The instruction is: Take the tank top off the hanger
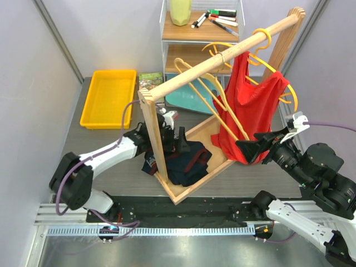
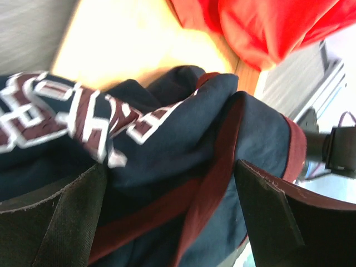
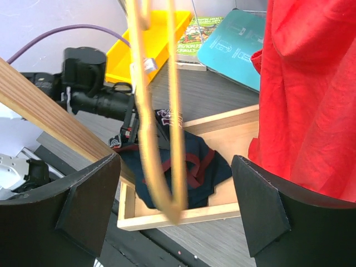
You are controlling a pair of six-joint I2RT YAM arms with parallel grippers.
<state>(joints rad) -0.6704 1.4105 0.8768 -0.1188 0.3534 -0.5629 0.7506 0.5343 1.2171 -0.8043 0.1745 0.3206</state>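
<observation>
My left gripper needs to go down and close on the bunched cloth of the navy top [image 1: 181, 158] [image 2: 166, 172], because those folds are just below it, between the spread fingers.
A red tank top [image 1: 253, 105] hangs on a yellow hanger [image 1: 262, 36] from the wooden rail [image 1: 222, 58]. It also shows in the right wrist view [image 3: 317, 94]. My right gripper [image 1: 245, 153] is open and empty beside its lower hem; an empty yellow hanger [image 3: 161, 139] dangles in front of the open jaws [image 3: 175, 206]. A navy top with maroon trim [image 1: 186, 161] lies crumpled on the rack's wooden base [image 1: 208, 129]. My left gripper [image 1: 177, 140] is open just over it, its cloth [image 2: 183, 128] lying between the spread fingers [image 2: 169, 206].
Several empty yellow hangers [image 1: 208, 100] hang mid-rail. The rack's upright post [image 1: 151, 133] stands by my left arm. A yellow bin [image 1: 108, 97] sits at back left, a teal book [image 3: 239, 44] behind the rack, and a shelf with markers [image 1: 217, 19] at the back.
</observation>
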